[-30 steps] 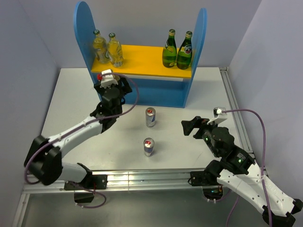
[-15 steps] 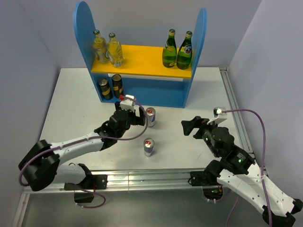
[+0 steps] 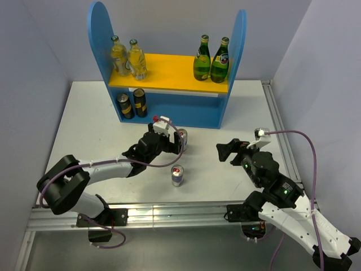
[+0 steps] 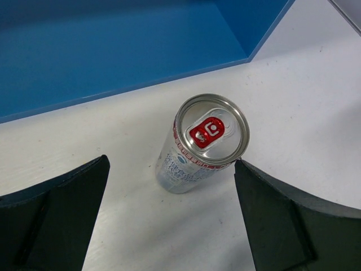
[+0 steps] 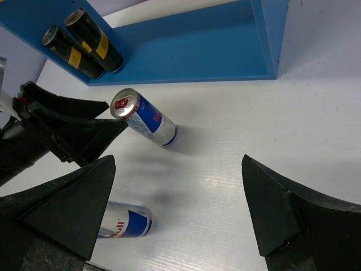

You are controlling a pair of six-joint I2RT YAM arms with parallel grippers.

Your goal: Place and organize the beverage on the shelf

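Observation:
The robot's left gripper will next ease down to the right in the top view and close, because the lid of the far silver can is near one finger there.
The blue shelf (image 3: 231, 51) holds two pale-yellow bottles (image 3: 128, 56) at the left of its yellow board. Two dark cans (image 3: 131, 104) stand on its lower level. Two silver cans stand on the table, a far one (image 3: 182, 137) and a near one (image 3: 177, 175). My left gripper (image 3: 176, 141) is open at the far silver can (image 4: 203, 144). The can stands between the fingertips (image 4: 248, 186), its top by the right one. My right gripper (image 3: 228, 151) is open and empty, right of both cans, which show in its view (image 5: 145, 125) (image 5: 121, 221).
Two green bottles (image 3: 211, 59) stand at the right of the yellow board. The shelf's lower level (image 5: 197, 45) has free room right of the dark cans (image 5: 84, 48). Walls close the table on the left and right.
My left arm drew back from the shelf's lower level, where the two dark cans now stand, and moved right to the far silver can. The right arm has not moved.

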